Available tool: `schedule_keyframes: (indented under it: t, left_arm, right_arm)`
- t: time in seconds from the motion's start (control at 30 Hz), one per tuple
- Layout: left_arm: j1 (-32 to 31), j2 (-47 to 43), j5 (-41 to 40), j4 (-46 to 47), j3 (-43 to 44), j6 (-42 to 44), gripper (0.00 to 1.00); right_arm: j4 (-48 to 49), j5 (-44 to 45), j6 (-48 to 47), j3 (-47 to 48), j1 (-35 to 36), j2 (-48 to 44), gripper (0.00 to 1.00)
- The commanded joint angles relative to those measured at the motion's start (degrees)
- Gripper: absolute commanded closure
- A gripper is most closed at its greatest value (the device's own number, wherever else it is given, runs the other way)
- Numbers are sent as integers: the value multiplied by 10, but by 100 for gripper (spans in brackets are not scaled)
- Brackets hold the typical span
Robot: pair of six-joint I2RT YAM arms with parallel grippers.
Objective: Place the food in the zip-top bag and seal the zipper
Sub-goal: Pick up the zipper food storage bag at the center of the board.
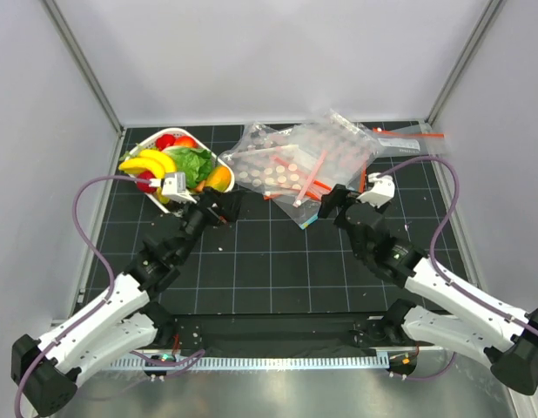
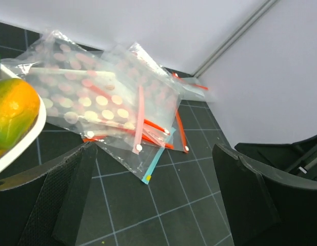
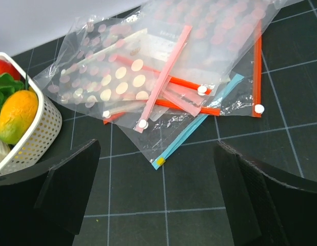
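Note:
The pink strip lies uppermost, across the red strips, so the robot's right gripper needs to move outward and down over the far half of the pink strip next.
The food lies in a white basket (image 1: pixel 156 193) at the back left: a yellow banana bunch (image 1: pixel 151 163), a mango (image 1: pixel 219 178), red fruit (image 1: pixel 169 140) and a green leaf. The mango also shows in the left wrist view (image 2: pixel 12 110) and the right wrist view (image 3: pixel 17 115). The zip-top bag (image 3: pixel 115 82), clear with white dots, lies at the left of a bag pile. Its pink zipper faces the right. My left gripper (image 1: pixel 225 207) (image 2: pixel 156 200) and right gripper (image 1: pixel 332 202) (image 3: pixel 158 192) are open and empty, well above the mat just in front of the pile.
Several other clear bags overlap the dotted one, with red strips (image 3: pixel 184 82), a pink strip (image 3: pixel 166 72) and a blue strip (image 3: pixel 199 120) ending in a yellow slider. Another red-strip bag (image 1: pixel 408 135) lies at the back right. Grey walls close in the black gridded mat (image 1: pixel 269 270).

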Motion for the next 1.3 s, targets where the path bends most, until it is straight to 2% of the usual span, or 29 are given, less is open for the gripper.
schedule_keyframes:
  t: [0.0, 0.07, 0.2, 0.23, 0.33, 0.53, 0.83, 1.03, 1.27]
  left_arm:
    - [0, 30, -44, -85, 54, 9, 0]
    - [0, 40, -41, -111, 68, 21, 0]
    - [0, 48, -23, -98, 61, 45, 0]
    - [-1, 50, -16, -96, 59, 52, 0]
    - [-2, 55, -9, -98, 64, 59, 0]
    - [-9, 62, -11, -109, 71, 68, 0]
    - [-25, 77, -20, -131, 94, 73, 0]
    - [-33, 69, -35, -139, 98, 76, 0]
    - [-43, 58, -40, -148, 102, 75, 0]
  right_arm:
    - [49, -29, -24, 1, -1, 26, 0]
    - [73, -59, -27, 0, -8, 57, 7]
    - [122, -154, -13, 7, -56, 102, 24]
    - [149, -212, 6, 4, -96, 112, 26]
    - [194, -308, 48, 13, -158, 170, 35]
    - [252, -372, 93, 76, -223, 326, 39]
    - [284, -354, 121, 180, -248, 488, 44]
    - [289, -353, 132, 238, -268, 551, 44]
    - [272, -342, 145, 286, -277, 607, 39]
